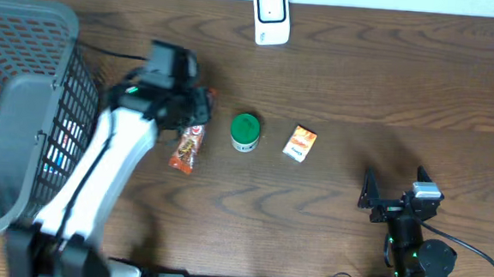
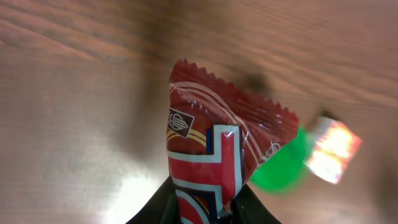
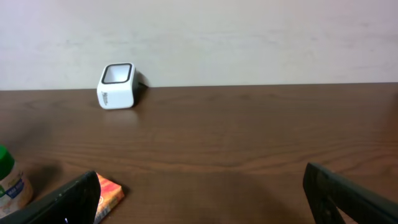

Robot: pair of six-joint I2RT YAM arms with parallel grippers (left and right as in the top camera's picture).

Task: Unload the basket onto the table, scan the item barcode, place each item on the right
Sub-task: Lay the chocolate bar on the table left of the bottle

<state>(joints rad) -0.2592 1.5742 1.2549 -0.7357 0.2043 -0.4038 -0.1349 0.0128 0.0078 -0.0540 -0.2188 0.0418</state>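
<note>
The left gripper brings the red snack packet down onto the bare tabletop below it next, beside the green-lidded jar, and releases the packet on that clear spot.
A red snack packet (image 1: 188,145) with a blue and white stripe is the item held, and it fills the left wrist view (image 2: 217,143). My left gripper (image 1: 194,109) is shut on one end of it (image 2: 208,210), with the crimped far end pointing away from the wrist. The white barcode scanner (image 1: 272,16) stands at the table's far edge and also shows in the right wrist view (image 3: 117,86). Near the front right of the table, my right gripper (image 1: 394,196) stands open with only bare table between its fingers (image 3: 199,199).
A green-lidded jar (image 1: 246,132) and a small orange box (image 1: 299,144) lie just right of the packet. Both show past the packet (image 2: 283,168) (image 2: 333,152). A grey plastic basket (image 1: 16,116) holding one item takes up the left side.
</note>
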